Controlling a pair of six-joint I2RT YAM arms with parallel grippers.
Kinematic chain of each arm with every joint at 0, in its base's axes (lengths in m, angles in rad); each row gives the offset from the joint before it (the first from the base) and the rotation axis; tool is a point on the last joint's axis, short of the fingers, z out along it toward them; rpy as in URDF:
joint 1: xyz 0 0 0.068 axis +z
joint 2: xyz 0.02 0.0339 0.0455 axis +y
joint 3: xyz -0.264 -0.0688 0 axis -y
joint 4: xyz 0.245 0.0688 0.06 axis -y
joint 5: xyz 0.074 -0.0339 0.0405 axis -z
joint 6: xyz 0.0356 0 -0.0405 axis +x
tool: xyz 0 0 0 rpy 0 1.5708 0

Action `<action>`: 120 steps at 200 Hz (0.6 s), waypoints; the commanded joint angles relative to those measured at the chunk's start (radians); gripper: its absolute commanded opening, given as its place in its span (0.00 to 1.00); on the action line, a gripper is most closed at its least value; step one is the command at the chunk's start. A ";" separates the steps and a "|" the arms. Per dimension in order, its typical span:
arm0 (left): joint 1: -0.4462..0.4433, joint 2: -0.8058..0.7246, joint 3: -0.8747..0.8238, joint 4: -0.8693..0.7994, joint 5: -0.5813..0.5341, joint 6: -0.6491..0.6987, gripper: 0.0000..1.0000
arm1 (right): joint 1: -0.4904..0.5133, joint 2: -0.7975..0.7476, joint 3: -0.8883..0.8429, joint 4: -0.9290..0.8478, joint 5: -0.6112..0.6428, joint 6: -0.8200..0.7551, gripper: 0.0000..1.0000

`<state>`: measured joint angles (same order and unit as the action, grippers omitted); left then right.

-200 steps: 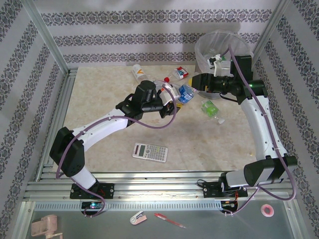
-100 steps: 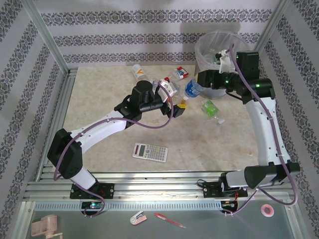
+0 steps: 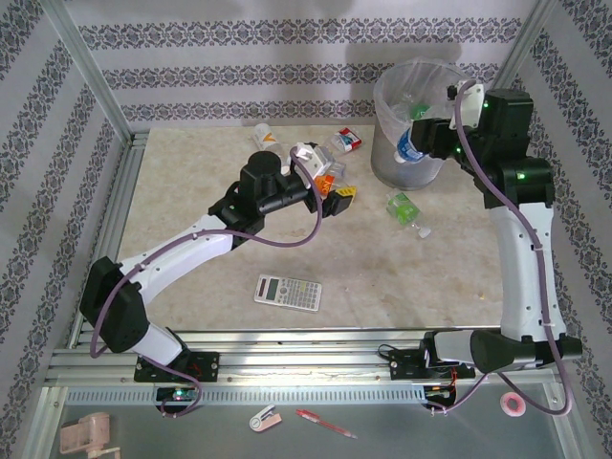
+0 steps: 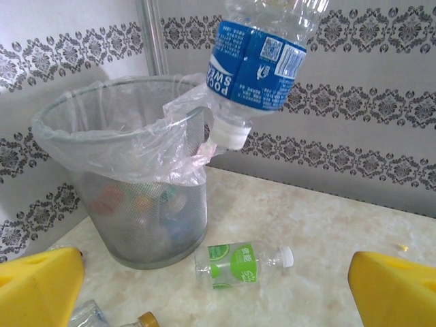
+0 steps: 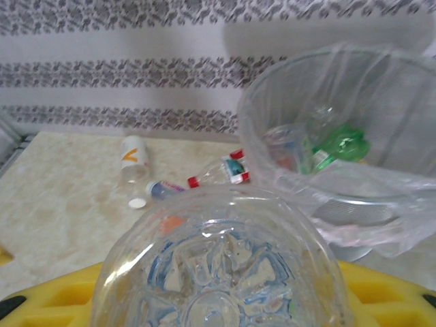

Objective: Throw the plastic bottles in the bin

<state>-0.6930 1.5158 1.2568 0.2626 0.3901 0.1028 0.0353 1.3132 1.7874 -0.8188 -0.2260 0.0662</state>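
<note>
My right gripper raises the clear bottle, moves outward over the bin's opening point(image 3: 417, 94) point(image 5: 344, 119) and releases next, as the cap hangs beside the opening's rim.
My right gripper point(image 3: 414, 143) is shut on a clear plastic bottle with a blue label point(image 3: 408, 146), held cap down against the near side of the bin point(image 3: 381, 96). In the left wrist view that bottle point(image 4: 255, 61) hangs beside the bag-lined bin point(image 4: 136, 218), above a green-labelled bottle point(image 4: 242, 264) lying on the table. The bottle's base point(image 5: 218, 266) sits between the right gripper's yellow fingers point(image 5: 388, 286). My left gripper point(image 3: 335, 191) is open and holds nothing, next to a crushed bottle point(image 3: 311, 158). An orange-labelled bottle point(image 3: 265, 139) and a red-labelled one point(image 3: 346, 142) lie near the back wall.
A grey calculator point(image 3: 287, 292) lies at the table's front middle. The green-labelled bottle point(image 3: 405, 208) rests just in front of the bin. Metal frame posts and patterned walls close in the table. Several bottles lie inside the bin point(image 5: 327, 146).
The left gripper opened, let go of the blue-labelled bottle and drew back to the left. The right arm lifted that bottle up and back to the bin.
</note>
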 commanded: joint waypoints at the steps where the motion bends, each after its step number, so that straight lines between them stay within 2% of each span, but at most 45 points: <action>1: -0.011 -0.043 0.008 0.053 -0.005 -0.024 1.00 | -0.011 -0.032 0.044 0.071 0.087 -0.053 0.40; 120: -0.011 -0.111 -0.028 0.021 -0.040 -0.014 1.00 | -0.041 -0.006 0.206 0.255 0.196 -0.129 0.39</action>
<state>-0.6930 1.4372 1.2438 0.2623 0.3649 0.0959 0.0074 1.3041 1.9465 -0.6636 -0.0700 -0.0307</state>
